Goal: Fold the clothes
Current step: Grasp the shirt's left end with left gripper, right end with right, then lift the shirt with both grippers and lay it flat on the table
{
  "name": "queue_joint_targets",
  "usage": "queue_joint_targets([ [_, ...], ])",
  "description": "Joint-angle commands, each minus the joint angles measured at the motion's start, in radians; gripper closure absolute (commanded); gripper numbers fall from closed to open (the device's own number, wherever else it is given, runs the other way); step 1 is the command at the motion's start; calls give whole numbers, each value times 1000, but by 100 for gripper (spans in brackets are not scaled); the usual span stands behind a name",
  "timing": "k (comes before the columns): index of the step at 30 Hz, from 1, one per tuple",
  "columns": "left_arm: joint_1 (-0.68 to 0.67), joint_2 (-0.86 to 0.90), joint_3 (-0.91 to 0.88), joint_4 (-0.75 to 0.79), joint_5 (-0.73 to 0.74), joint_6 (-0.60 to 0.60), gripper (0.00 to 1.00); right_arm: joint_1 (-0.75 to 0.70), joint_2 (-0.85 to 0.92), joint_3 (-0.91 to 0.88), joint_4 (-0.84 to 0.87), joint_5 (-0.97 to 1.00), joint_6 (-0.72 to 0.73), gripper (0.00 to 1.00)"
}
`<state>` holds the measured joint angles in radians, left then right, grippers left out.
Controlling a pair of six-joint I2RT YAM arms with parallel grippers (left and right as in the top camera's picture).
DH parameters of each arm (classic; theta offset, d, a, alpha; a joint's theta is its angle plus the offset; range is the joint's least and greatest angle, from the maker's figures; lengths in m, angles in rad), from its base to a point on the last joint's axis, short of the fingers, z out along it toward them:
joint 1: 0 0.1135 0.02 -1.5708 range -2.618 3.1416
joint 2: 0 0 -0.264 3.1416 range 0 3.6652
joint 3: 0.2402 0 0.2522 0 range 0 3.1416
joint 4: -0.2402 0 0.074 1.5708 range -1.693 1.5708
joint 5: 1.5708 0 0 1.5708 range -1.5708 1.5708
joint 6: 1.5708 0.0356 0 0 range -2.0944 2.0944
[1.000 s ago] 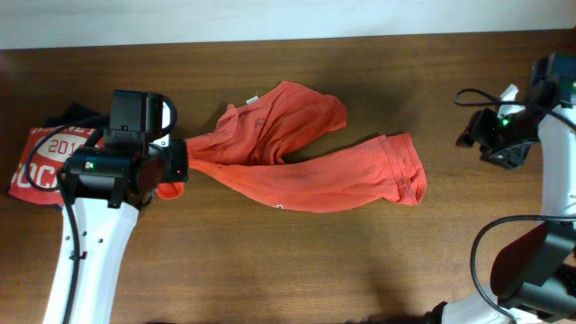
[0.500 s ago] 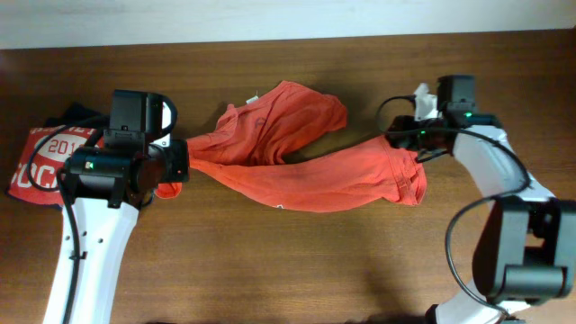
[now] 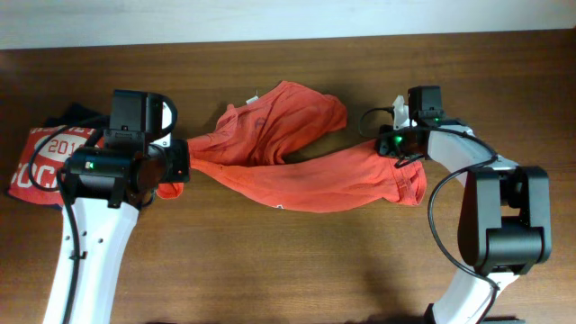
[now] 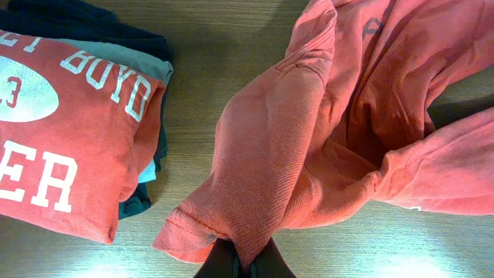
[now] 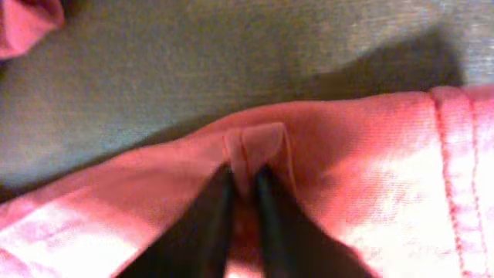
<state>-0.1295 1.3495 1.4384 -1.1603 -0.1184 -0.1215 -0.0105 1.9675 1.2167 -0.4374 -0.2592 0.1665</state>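
Observation:
My left gripper lifts the shirt's crumpled end next, carries it outward and lets go of it there, high above the table. The bare tabletop before the pale wall lies outward.
The clothes, one orange-red T-shirt, lie crumpled and stretched across the middle of the table. My left gripper is shut on the shirt's left end. In the left wrist view the cloth bunches up out of the closed left gripper. My right gripper sits at the upper edge of the shirt's right end, near the hem. The right wrist view shows the right gripper pinching a small raised fold of the fabric, jaws nearly together.
A folded stack lies at the table's left edge behind the left arm: a red shirt with white print on dark navy and teal garments. The table's back edge meets a pale wall.
The right arm swung in from the far right to the shirt's right end, and its jaws closed on a fold of cloth. The left arm and the shirt stayed put.

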Motion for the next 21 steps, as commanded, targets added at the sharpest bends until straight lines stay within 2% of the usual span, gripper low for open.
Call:
queue_joint_targets([
  [1, 7, -2, 14, 2, 10, -8, 99, 2, -35, -5, -16, 8, 7, 96],
  [7, 7, -2, 14, 18, 6, 8, 99, -8, -195, -5, -54, 8, 6, 96],
  [14, 7, -2, 27, 49, 6, 22, 99, -74, -521, -5, -93, 10, -6, 96],
  [21, 7, -7, 139, 37, 6, 48, 100, -143, -784, -5, -145, 107, -11, 96],
])
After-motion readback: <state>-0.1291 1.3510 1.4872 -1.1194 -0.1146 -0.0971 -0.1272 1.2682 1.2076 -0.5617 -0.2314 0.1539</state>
